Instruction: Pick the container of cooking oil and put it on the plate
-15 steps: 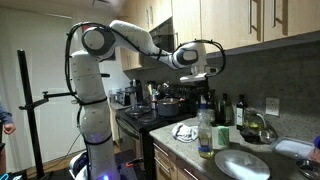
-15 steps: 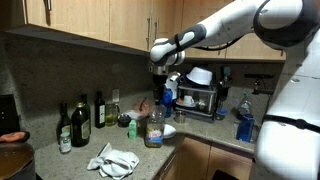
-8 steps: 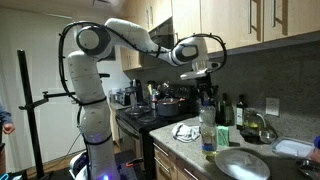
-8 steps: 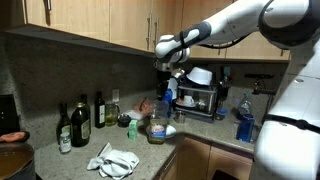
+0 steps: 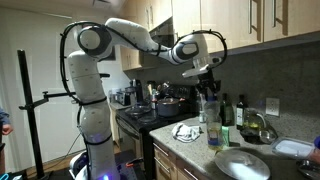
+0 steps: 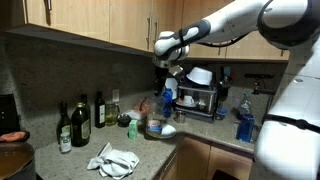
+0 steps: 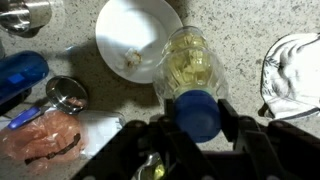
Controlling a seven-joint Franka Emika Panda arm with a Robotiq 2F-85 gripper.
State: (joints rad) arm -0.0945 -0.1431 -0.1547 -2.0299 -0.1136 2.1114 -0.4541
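I will move my gripper to its left in the wrist view, because the white plate's middle (image 7: 138, 37) is there, then lower the bottle onto it and let go.
The cooking oil container is a clear bottle of yellow oil (image 7: 190, 62) with a blue cap (image 7: 197, 114). My gripper (image 7: 197, 118) is shut on the cap itself, one finger on each side. In the wrist view the bottle hangs over the right rim of the white plate (image 7: 130, 30), which lies on the speckled counter. In both exterior views the gripper (image 5: 207, 84) (image 6: 168, 78) holds the bottle (image 5: 213, 128) (image 6: 156, 124) upright beside the plate (image 5: 243, 163) (image 6: 168, 131). Its base does not touch the counter.
A crumpled white cloth (image 7: 295, 65) (image 6: 118, 160) lies on the counter. Dark bottles (image 6: 80, 120) (image 5: 232, 110) stand against the backsplash. A blue bottle (image 6: 243, 118), a dish rack (image 6: 200, 95), a stove with pots (image 5: 160, 103) and a metal lid (image 7: 67, 93) are nearby.
The gripper has lifted the oil bottle a little, staying shut on it. The bottle stays upright.
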